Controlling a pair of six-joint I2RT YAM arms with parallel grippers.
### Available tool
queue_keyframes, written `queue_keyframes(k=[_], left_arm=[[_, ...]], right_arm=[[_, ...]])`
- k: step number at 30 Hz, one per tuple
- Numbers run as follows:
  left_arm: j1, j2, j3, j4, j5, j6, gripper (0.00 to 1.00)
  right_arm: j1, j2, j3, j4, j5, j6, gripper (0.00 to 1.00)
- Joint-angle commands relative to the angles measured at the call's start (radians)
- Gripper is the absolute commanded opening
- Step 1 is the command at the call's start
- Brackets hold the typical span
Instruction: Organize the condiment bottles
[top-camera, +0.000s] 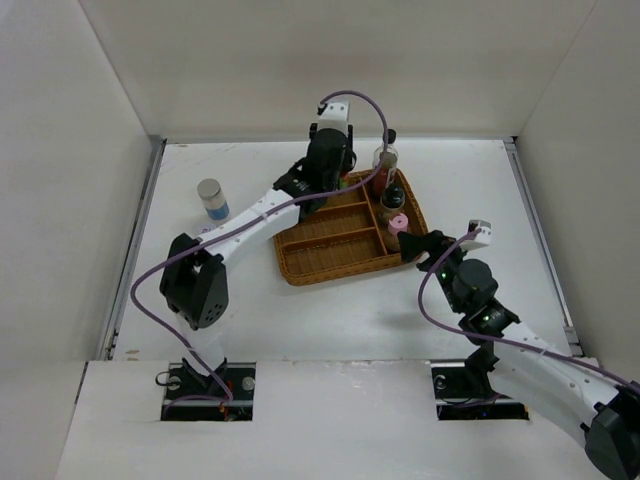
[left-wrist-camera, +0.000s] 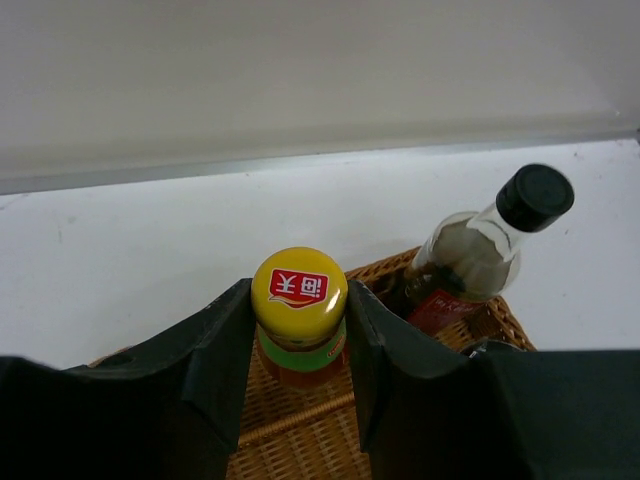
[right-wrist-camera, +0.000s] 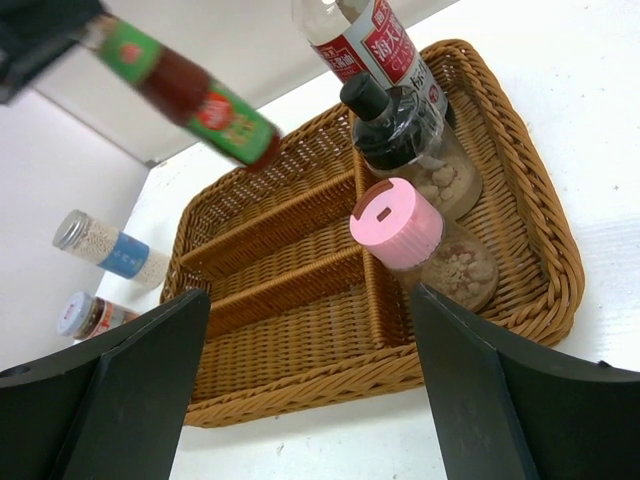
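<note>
Next, my left gripper shifts right in the top view, lowers and releases at the end of the tray's far section by the clear bottle (top-camera: 355, 194), since that end below is empty.
My left gripper (left-wrist-camera: 300, 345) is shut on the green-labelled bottle (left-wrist-camera: 300, 325) with a yellow-and-red cap and holds it above the far part of the wicker tray (top-camera: 320, 262); the bottle also shows tilted in the right wrist view (right-wrist-camera: 190, 95). The tall clear black-capped bottle (left-wrist-camera: 480, 245), the black-capped brown shaker (right-wrist-camera: 405, 135) and the pink-capped shaker (right-wrist-camera: 420, 240) stand in the tray's right compartment. The silver-lidded blue-label jar (top-camera: 212, 199) stands on the table left of the tray. The short red-labelled jar (right-wrist-camera: 90, 315) lies near it. My right gripper (right-wrist-camera: 310, 400) is open and empty by the tray's near right corner.
The wicker tray (right-wrist-camera: 300, 370) has three long compartments on the left, with nothing in them, and one cross compartment on the right. White walls close the table at the back and both sides. The left arm (top-camera: 250, 215) stretches over the table's left half.
</note>
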Motion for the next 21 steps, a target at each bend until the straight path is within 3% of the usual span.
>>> queue_keyframes(k=[1, 8, 21], left_arm=[[-0.015, 0.0, 0.115, 0.146, 0.019, 0.006, 0.16], [-0.026, 0.085, 0.143, 0.16, 0.042, 0.003, 0.16], [-0.058, 0.169, 0.004, 0.279, 0.037, -0.006, 0.23]], right_arm=[[-0.002, -0.021, -0.007, 0.055, -0.013, 0.005, 0.88], [0.003, -0.015, -0.007, 0.057, -0.013, 0.004, 0.89], [0.003, -0.03, -0.007, 0.052, -0.013, 0.004, 0.9]])
